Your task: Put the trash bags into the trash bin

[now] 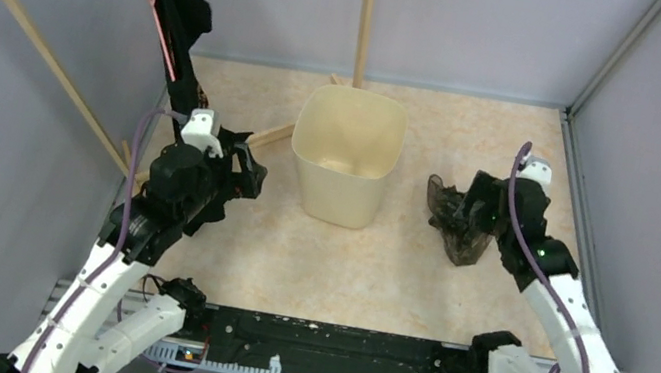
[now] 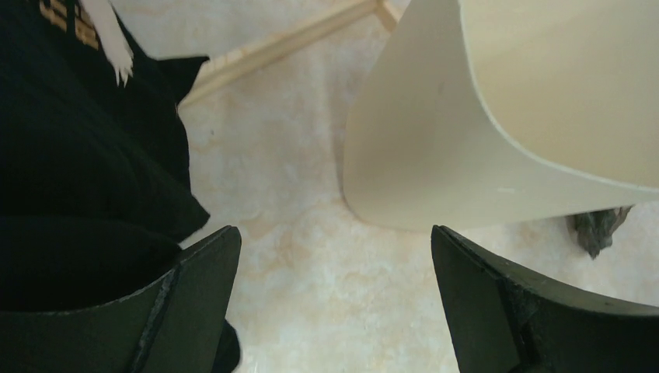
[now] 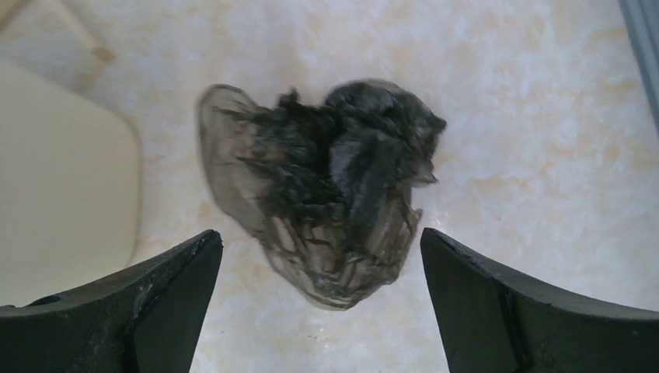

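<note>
The dark bunched folds of the trash bag lie ahead of my right gripper's spread fingers, so it lowers toward the bin (image 1: 347,154) and onto them next.
The cream trash bin (image 1: 347,154) stands upright in the middle of the floor, and I see nothing inside it. A crumpled dark translucent trash bag (image 1: 454,225) lies on the floor right of the bin. My right gripper (image 1: 475,209) is open and empty, hovering over it; in the right wrist view the bag (image 3: 334,194) lies just ahead of the spread fingertips (image 3: 320,264). My left gripper (image 1: 250,173) is open and empty, left of the bin. In the left wrist view it (image 2: 334,256) frames bare floor, with the bin wall (image 2: 466,132) ahead to the right.
A wooden rack (image 1: 45,48) stands at the back left with a black fabric item (image 1: 178,14) hanging from it; that item fills the left of the left wrist view (image 2: 78,155). A wooden bar (image 2: 287,43) lies on the floor. Grey walls enclose the area.
</note>
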